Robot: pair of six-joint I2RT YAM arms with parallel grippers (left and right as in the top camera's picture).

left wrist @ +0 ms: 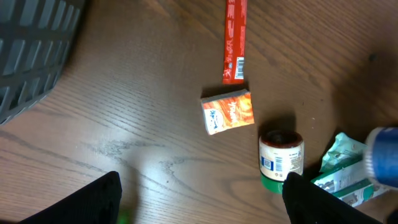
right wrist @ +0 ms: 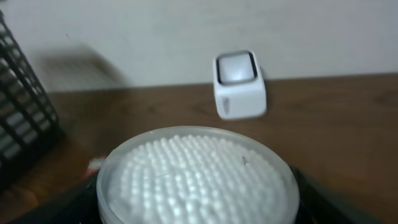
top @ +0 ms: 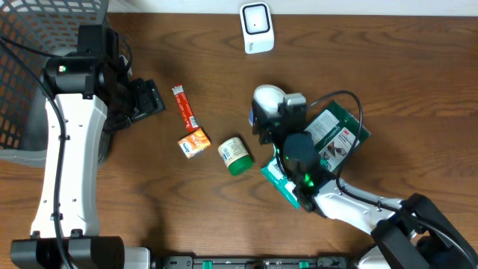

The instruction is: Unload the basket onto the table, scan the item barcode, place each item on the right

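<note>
My right gripper will next move slightly toward the red snack stick and lower the tub (top: 267, 97) onto the clear patch of wood beyond the green-lidded jar.
A round clear tub of cotton swabs (right wrist: 196, 177) fills the lower part of the right wrist view, its white top facing the camera. My right gripper (right wrist: 196, 208) is shut on it, with dark fingers on both sides. From overhead the tub (top: 267, 97) sits at the tip of the right gripper (top: 270, 112), near the table's middle. The white barcode scanner (top: 256, 28) stands at the far edge, and it appears beyond the tub as a white box (right wrist: 239, 84). My left gripper (top: 143, 101) is open above bare wood, fingers wide apart (left wrist: 202, 205).
A red snack stick (top: 184, 108), an orange box (top: 193, 142) and a green-lidded jar (top: 235, 155) lie between the arms. Green packages (top: 340, 134) and a teal pouch (top: 280, 179) lie under the right arm. A grey plastic basket (top: 37, 45) stands at the far left.
</note>
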